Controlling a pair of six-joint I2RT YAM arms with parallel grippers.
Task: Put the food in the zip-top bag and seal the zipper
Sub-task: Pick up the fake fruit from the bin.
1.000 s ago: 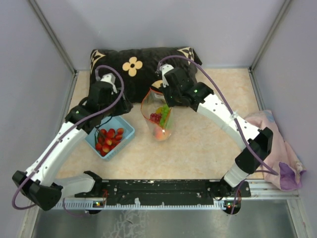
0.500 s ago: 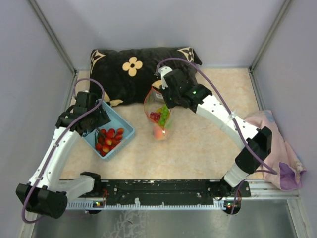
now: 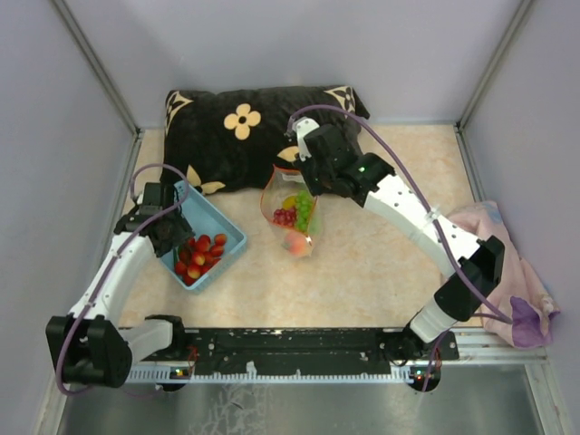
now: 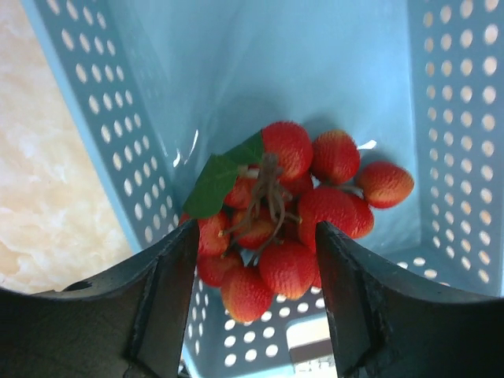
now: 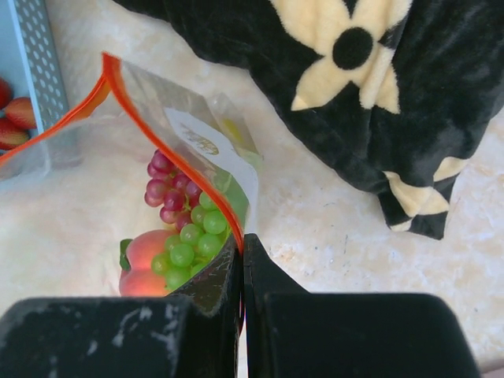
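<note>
My left gripper lowers its open fingers around the brown stem of the strawberries below next and closes, because the stem's stalks join the strawberries.
The clear zip-top bag (image 3: 292, 220) stands open mid-table, and the right wrist view shows its red-orange zipper (image 5: 157, 134) gaping. Inside lie green grapes (image 5: 193, 236), purple grapes (image 5: 165, 189) and an orange peach (image 5: 146, 260). My right gripper (image 3: 304, 188) is shut on the bag's top edge (image 5: 242, 240) and holds it up. A bunch of red strawberries (image 3: 199, 256) lies in the light blue basket (image 3: 228, 234). My left gripper (image 3: 172, 237) is open just above the basket, its jaws on either side of the strawberries (image 4: 299, 213) without touching them.
A black pillow with cream flowers (image 3: 245, 127) lies at the back, close behind the bag. A pink cloth (image 3: 507, 263) is heaped at the right edge. Grey walls close in the left, back and right sides.
My left arm has swung from the pillow's front edge to the left and down over the basket. My right gripper keeps hold of the bag, which shifted slightly.
</note>
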